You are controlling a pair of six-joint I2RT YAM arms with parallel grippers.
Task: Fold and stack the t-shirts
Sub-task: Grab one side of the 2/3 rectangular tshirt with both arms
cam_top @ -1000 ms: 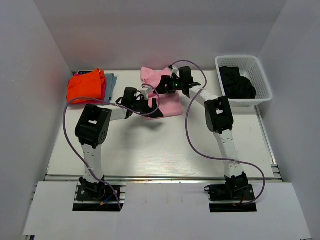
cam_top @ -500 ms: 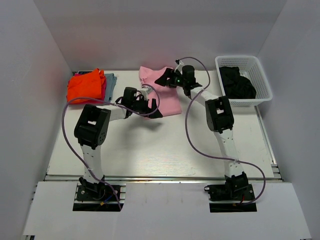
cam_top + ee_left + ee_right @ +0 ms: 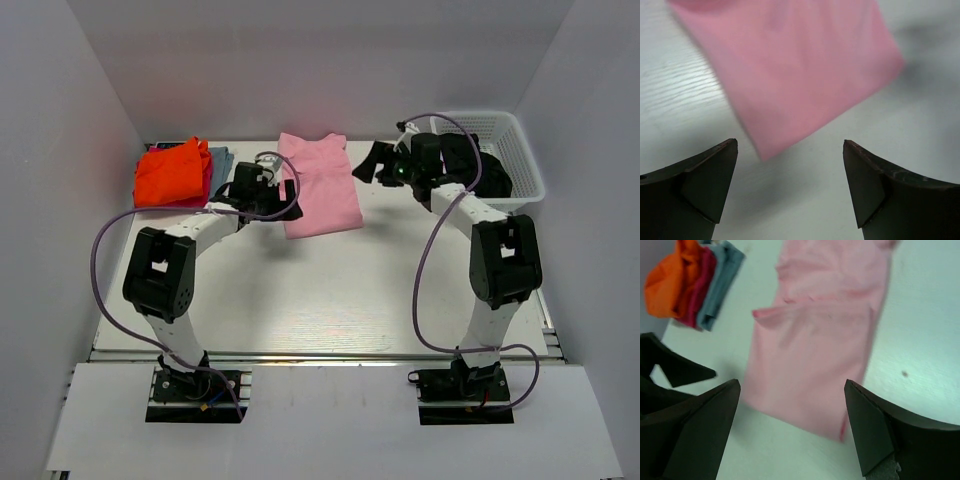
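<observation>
The t-shirt's loose near corner (image 3: 360,225) (image 3: 839,436) lies below and back from my right gripper, so I need to lower my right gripper back to it next. My left gripper is by the t-shirt's other corner.
A light pink t-shirt (image 3: 320,185) lies flat on the table as a long folded strip, also in the left wrist view (image 3: 805,65) and the right wrist view (image 3: 815,355). My left gripper (image 3: 288,192) hovers open just left of its near end, with nothing between the fingers (image 3: 710,175). My right gripper (image 3: 370,165) is open to the shirt's right, clear of the cloth and empty (image 3: 792,390). At the back left sits a pile with an orange t-shirt (image 3: 172,172) on top, a red one (image 3: 700,290) and a grey-blue one (image 3: 222,160) under it.
A white plastic basket (image 3: 525,150) at the back right holds a black t-shirt (image 3: 492,172). White walls close in the table on the left, back and right. Purple cables loop from both arms over the table.
Both grippers have left the pink t-shirt: the left one drew back to the left, the right one swung right toward the basket. The shirt now lies uncovered.
</observation>
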